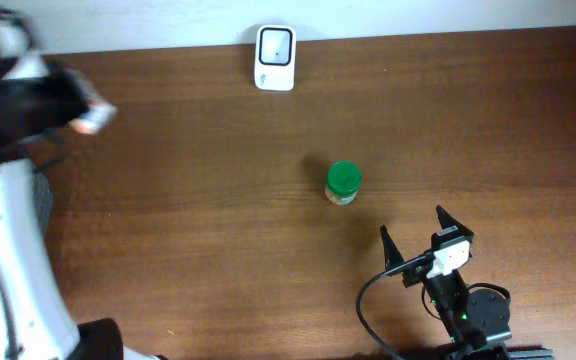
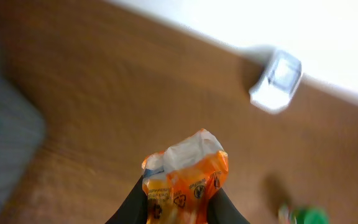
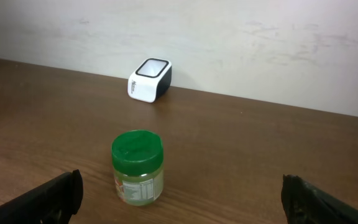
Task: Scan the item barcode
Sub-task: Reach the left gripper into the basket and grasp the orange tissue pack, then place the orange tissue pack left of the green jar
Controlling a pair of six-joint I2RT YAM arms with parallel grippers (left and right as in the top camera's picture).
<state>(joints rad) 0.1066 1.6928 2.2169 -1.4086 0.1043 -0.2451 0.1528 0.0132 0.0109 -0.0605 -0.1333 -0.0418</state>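
Note:
The packet (image 2: 188,171) goes down to the right in the overhead view with my left gripper next, for release on the bare tabletop (image 2: 250,199) beside the jar.
My left gripper (image 2: 179,198) is shut on an orange and white packet (image 2: 188,171), which sticks up between its black fingers above the table. In the overhead view that gripper (image 1: 86,112) is a blur at the far left edge. The white scanner (image 1: 275,58) stands at the back edge of the table by the wall, and it also appears in the left wrist view (image 2: 277,81) and the right wrist view (image 3: 149,79). My right gripper (image 1: 412,222) stands wide open near the front edge and holds nothing. Its fingers (image 3: 61,193) frame the table.
A small jar with a green lid (image 1: 343,183) stands upright mid-table, just ahead of the right gripper, closer to its left finger (image 3: 138,168). A blurred grey container (image 2: 5,143) lies at the left, beside the left arm's base.

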